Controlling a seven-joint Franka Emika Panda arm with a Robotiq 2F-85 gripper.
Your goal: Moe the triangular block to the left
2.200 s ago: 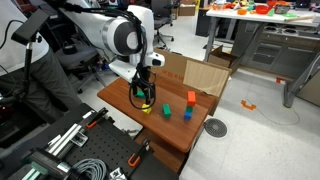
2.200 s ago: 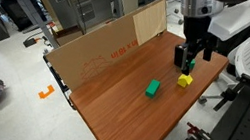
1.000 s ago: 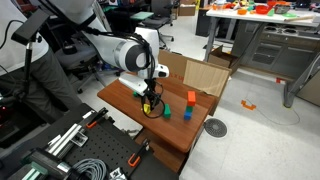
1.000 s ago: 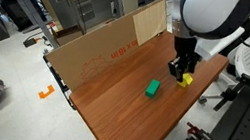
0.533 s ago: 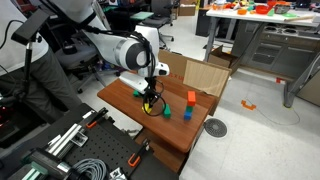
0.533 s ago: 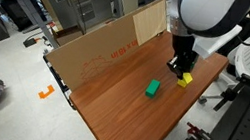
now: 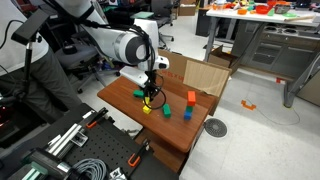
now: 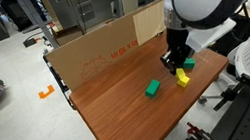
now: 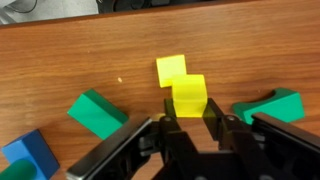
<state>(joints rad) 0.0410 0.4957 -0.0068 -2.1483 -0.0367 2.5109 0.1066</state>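
The wood is bare past the green block, to the right in the wrist view. My gripper should move that way next, go down with the block and let go of it.
The triangular block (image 9: 189,92), small and yellow, is pinched between my gripper's (image 9: 190,114) two black fingers in the wrist view, so the gripper is shut on it. It hangs just above the wooden table (image 9: 60,60). A second, squarer yellow block (image 9: 171,69) lies on the wood just beyond it. In both exterior views the gripper (image 7: 152,98) (image 8: 171,62) hovers a little above the table, beside that yellow block (image 7: 146,109) (image 8: 180,78). The held block barely shows there.
Green blocks lie on either side of the gripper (image 9: 97,112) (image 9: 270,105), with a blue block (image 9: 30,155) nearby. An orange block (image 7: 191,97) stands further along the table. A cardboard panel (image 8: 120,39) lines one table edge. A lone green block (image 8: 152,87) sits mid-table.
The gripper has shut on a yellow block and lifted it slightly off the table, drifting away from the other yellow block.
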